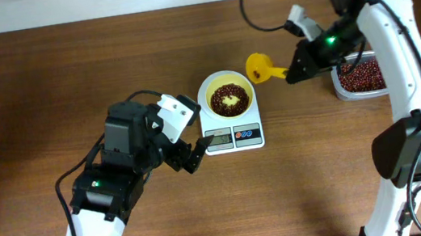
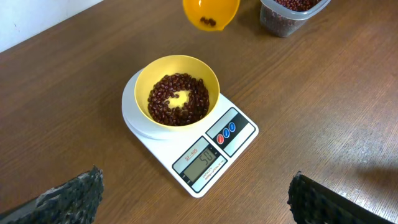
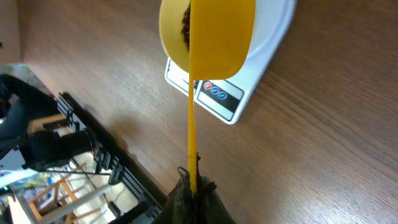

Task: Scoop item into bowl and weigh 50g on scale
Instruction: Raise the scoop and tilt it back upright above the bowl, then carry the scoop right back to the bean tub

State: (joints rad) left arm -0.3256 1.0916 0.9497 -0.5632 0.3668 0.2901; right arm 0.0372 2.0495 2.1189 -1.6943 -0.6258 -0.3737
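Observation:
The right gripper goes to the right in the overhead view and down next. It then releases the scoop point(image 1: 259, 67) onto the container's beans, since the scale shows the target weight.
The pale yellow bowl point(image 1: 226, 95) point(image 2: 177, 93) stands on the white scale point(image 1: 234, 138) point(image 2: 245, 134), holding a layer of dark red-brown beans point(image 2: 180, 102). The scale's display point(image 2: 202, 158) reads 50. My right gripper point(image 1: 296, 72) point(image 3: 194, 182) is shut on the handle of a yellow scoop point(image 1: 259, 67) point(image 3: 217, 31). The scoop hangs just right of the bowl, above the table, with a few beans in it point(image 2: 208, 22). My left gripper point(image 1: 190, 151) point(image 2: 196, 199) stands open and empty at the scale's left front, its fingers point(image 2: 68, 199) wide apart.
A clear plastic container point(image 1: 360, 78) point(image 2: 289, 12) of the same beans sits at the right, under my right arm. Bare wooden table surrounds the scale. A black metal frame point(image 3: 93, 155) lies beyond the table edge in the right wrist view.

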